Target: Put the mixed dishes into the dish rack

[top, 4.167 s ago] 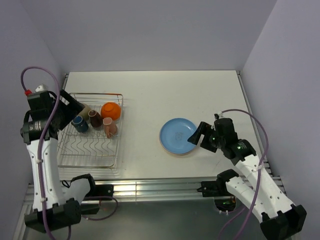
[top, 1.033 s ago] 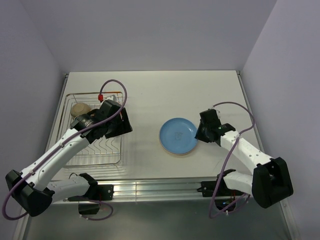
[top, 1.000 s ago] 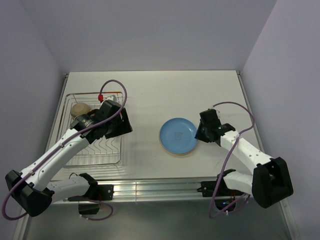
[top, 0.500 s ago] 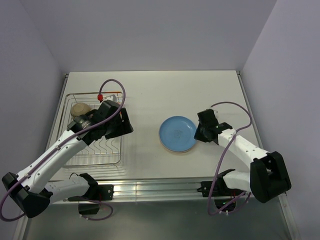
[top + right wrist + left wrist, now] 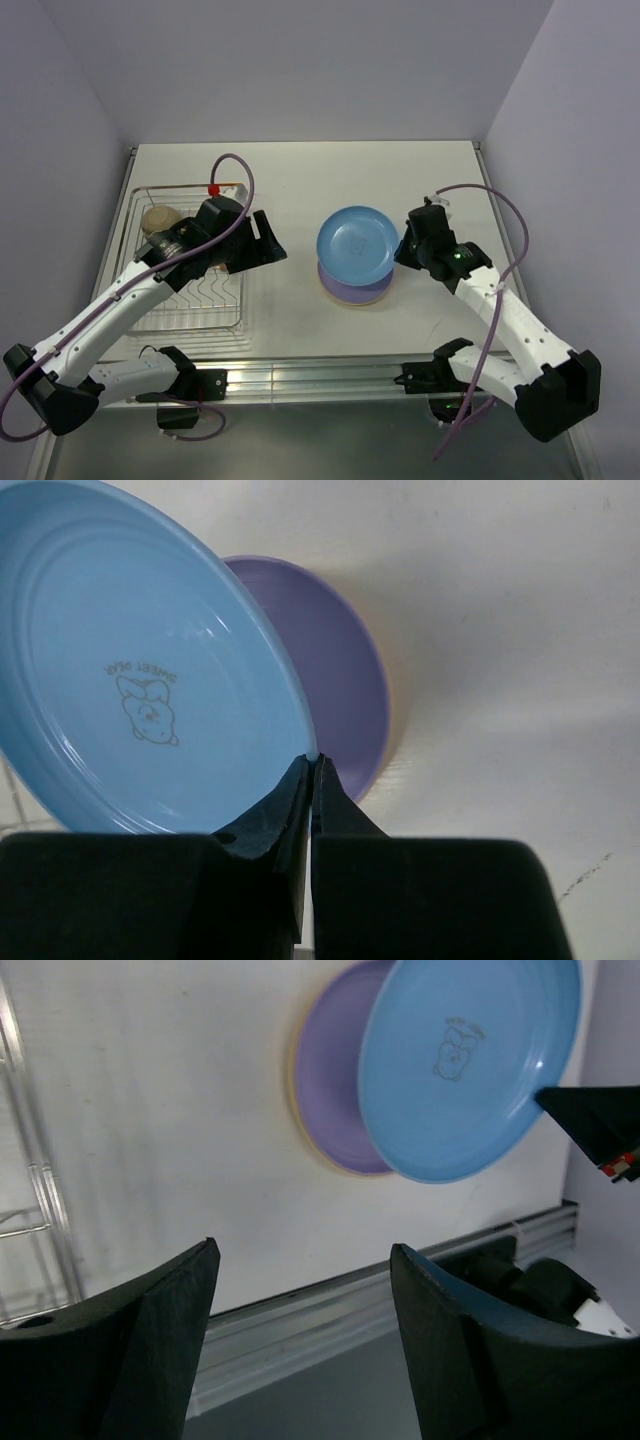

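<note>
My left gripper moves away from the rack (image 5: 185,300) toward the blue plate (image 5: 357,243) next, tilting its fingers around the plate's rack-side rim, which the right gripper's hold leaves free.
My right gripper (image 5: 402,249) (image 5: 314,763) is shut on the right rim of the blue plate (image 5: 357,243) (image 5: 140,680) (image 5: 470,1065), which hangs lifted and tilted above the table. Under it the lilac plate (image 5: 352,287) (image 5: 345,670) (image 5: 328,1095) lies on a tan plate whose edge (image 5: 296,1110) peeks out. The silver wire dish rack (image 5: 185,300) stands at the left with a cream bowl (image 5: 160,219) in its far corner. My left gripper (image 5: 272,244) (image 5: 305,1255) is open and empty, hovering by the rack's right side and facing the plates. The mugs are hidden behind the left arm.
The table's near edge with its aluminium rail (image 5: 320,375) (image 5: 400,1285) runs below both arms. A grey wall closes the back and sides. The right arm's cable (image 5: 480,200) loops over the table's right part.
The right gripper has closed on the blue plate's rim and lifted it off the stack, baring the lilac plate. The left gripper has moved well to the right, across the rack.
</note>
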